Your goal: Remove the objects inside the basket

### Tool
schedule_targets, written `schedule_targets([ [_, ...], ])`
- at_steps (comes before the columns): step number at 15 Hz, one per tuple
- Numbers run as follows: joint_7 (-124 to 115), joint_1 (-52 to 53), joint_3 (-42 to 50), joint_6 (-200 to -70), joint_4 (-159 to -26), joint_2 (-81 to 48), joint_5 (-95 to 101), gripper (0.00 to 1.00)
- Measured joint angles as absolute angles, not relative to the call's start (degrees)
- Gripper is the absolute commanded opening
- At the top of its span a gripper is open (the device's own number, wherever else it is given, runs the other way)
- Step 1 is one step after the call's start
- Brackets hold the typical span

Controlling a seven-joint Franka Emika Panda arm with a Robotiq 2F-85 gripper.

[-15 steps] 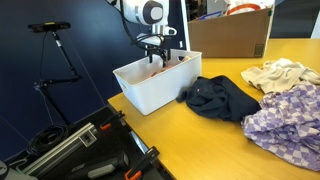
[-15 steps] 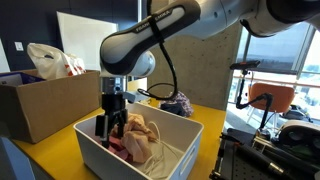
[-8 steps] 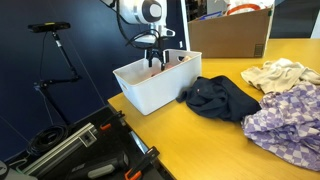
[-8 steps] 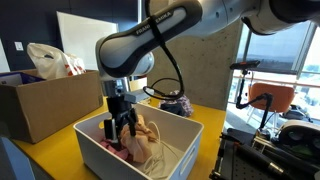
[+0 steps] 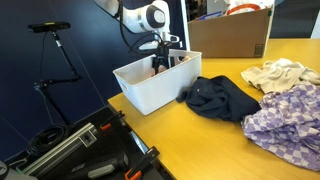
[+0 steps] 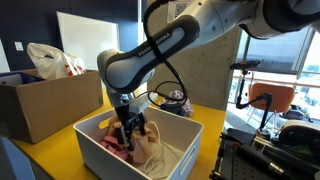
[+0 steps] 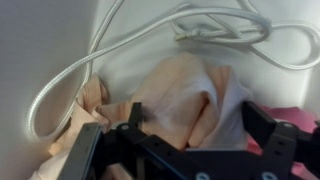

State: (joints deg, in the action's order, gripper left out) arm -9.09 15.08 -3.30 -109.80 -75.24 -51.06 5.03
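Observation:
My gripper stays low in the basket (image 5: 150, 92) next and closes its fingers on the peach-cream cloth's raised fold, since the fold is already between them.
A white plastic basket (image 5: 150, 92) stands near the corner of the yellow table and also shows in the other exterior view (image 6: 98, 152). Inside lie a peach-cream cloth (image 6: 152, 145), a pink cloth (image 6: 108, 148) and a white cord (image 7: 60, 85). My gripper (image 6: 133, 135) is down inside the basket, fingers pointing down; it also shows in an exterior view (image 5: 160, 62). In the wrist view its jaws (image 7: 198, 125) are open, one on each side of a fold of the peach-cream cloth (image 7: 185, 95). The pink cloth (image 7: 303, 112) peeks in at the right edge.
On the table beside the basket lie a dark blue garment (image 5: 220, 97), a cream cloth (image 5: 275, 73) and a purple checkered cloth (image 5: 285, 122). A cardboard box (image 5: 230, 35) stands behind, also in view (image 6: 40, 108). A tripod (image 5: 55, 45) stands off the table.
My gripper has shifted along the basket towards the peach-cream cloth and dropped lower, so its open jaws now straddle that cloth.

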Motion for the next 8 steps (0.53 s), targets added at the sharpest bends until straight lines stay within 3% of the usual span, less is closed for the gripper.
schedule_targets([
  [2, -10.27, 15.85, -2.78, -110.7, -74.43, -52.32, 6.04, 0.68],
  [8, -13.4, 17.43, -1.99, -111.45, -73.5, -52.4, 7.44, 0.2],
])
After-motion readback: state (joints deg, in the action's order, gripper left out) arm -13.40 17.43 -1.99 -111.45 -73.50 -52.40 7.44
